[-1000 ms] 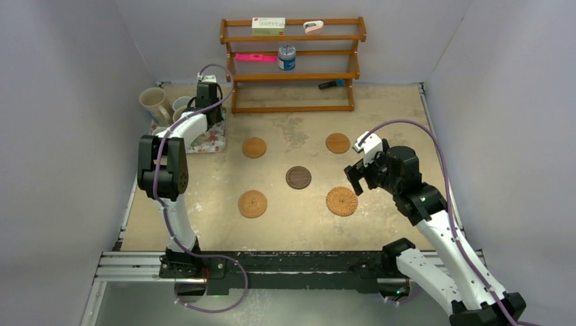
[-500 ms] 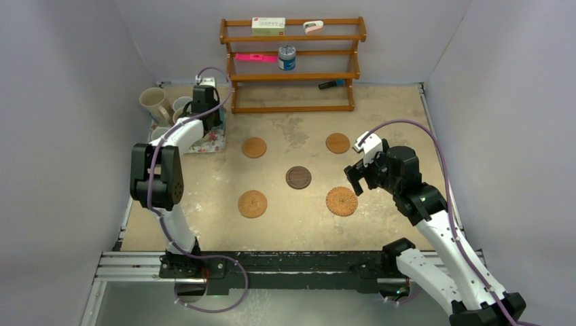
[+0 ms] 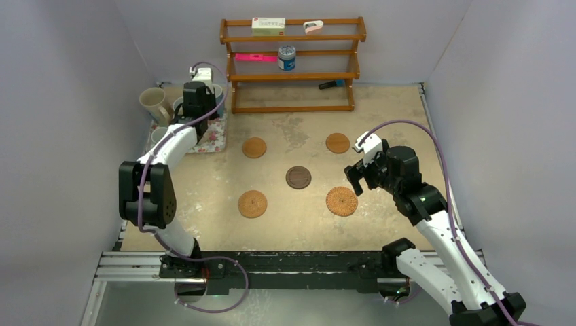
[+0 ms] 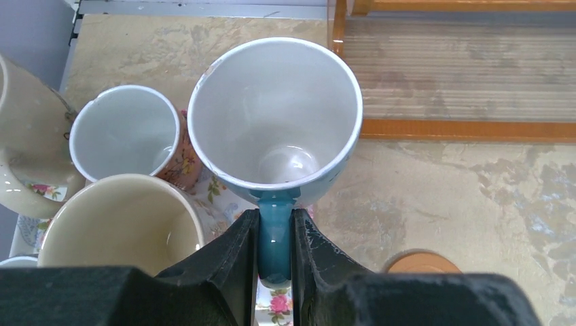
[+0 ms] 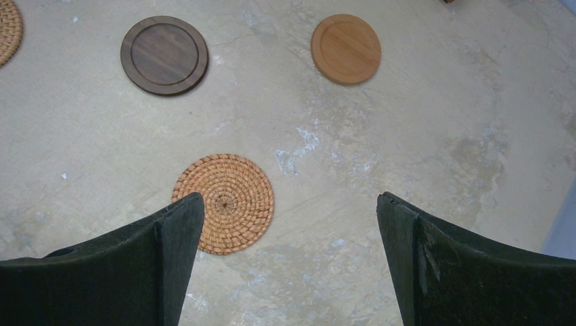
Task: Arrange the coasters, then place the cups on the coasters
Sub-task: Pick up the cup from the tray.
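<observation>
The left gripper should next swing across and down to release the light blue cup, as the tabletop between the tan coasters is below, to its right in the top view.
My left gripper (image 4: 275, 221) is shut on the teal handle of the light blue cup (image 4: 275, 115), which stands upright with its rim above the neighbouring cups over the floral tray (image 4: 275, 302). Beside it are a cream cup (image 4: 115, 227), a small floral cup (image 4: 126, 132) and another cream cup (image 4: 20, 149). Several coasters lie on the table: two smooth tan ones (image 3: 255, 147) (image 3: 337, 143), a dark brown one (image 3: 298, 177) and two woven ones (image 3: 252, 204) (image 3: 342, 201). My right gripper (image 3: 356, 178) hovers open and holds nothing, just right of a woven coaster (image 5: 224, 204).
A wooden shelf rack (image 3: 292, 64) stands at the back with a blue-and-silver tin can (image 3: 286, 58) and small items on it. The floral tray (image 3: 210, 139) sits at the back left near the wall. White walls close in both sides.
The left arm has moved mostly up over the tray, carrying the blue cup. The right arm has not moved.
</observation>
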Tool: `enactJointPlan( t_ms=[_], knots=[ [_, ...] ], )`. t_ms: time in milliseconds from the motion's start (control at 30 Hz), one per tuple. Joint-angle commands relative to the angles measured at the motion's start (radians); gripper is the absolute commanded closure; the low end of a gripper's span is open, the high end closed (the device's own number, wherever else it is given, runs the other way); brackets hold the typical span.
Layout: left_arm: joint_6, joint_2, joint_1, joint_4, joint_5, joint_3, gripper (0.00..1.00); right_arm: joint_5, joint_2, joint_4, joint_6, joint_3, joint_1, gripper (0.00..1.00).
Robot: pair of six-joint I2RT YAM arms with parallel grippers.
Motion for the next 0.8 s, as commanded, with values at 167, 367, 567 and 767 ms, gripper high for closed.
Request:
enactJointPlan(
  t_ms=[167, 367, 567, 767],
  knots=[
    [0.040, -0.115, -0.059, 0.164, 0.097, -0.065, 1.00, -0.012, -0.009, 0.016, 0.003, -0.007, 0.004, 0.01],
    [0.062, -0.148, -0.135, 0.178, 0.119, -0.095, 1.00, -0.010, -0.006, 0.016, 0.004, -0.005, 0.004, 0.01],
    [0.080, -0.160, -0.242, 0.226, 0.146, -0.131, 1.00, -0.005, -0.006, 0.017, 0.004, -0.006, 0.004, 0.01],
    [0.080, -0.100, -0.323, 0.268, 0.191, -0.128, 1.00, 0.002, -0.006, 0.019, 0.004, -0.009, 0.004, 0.01]
  ],
)
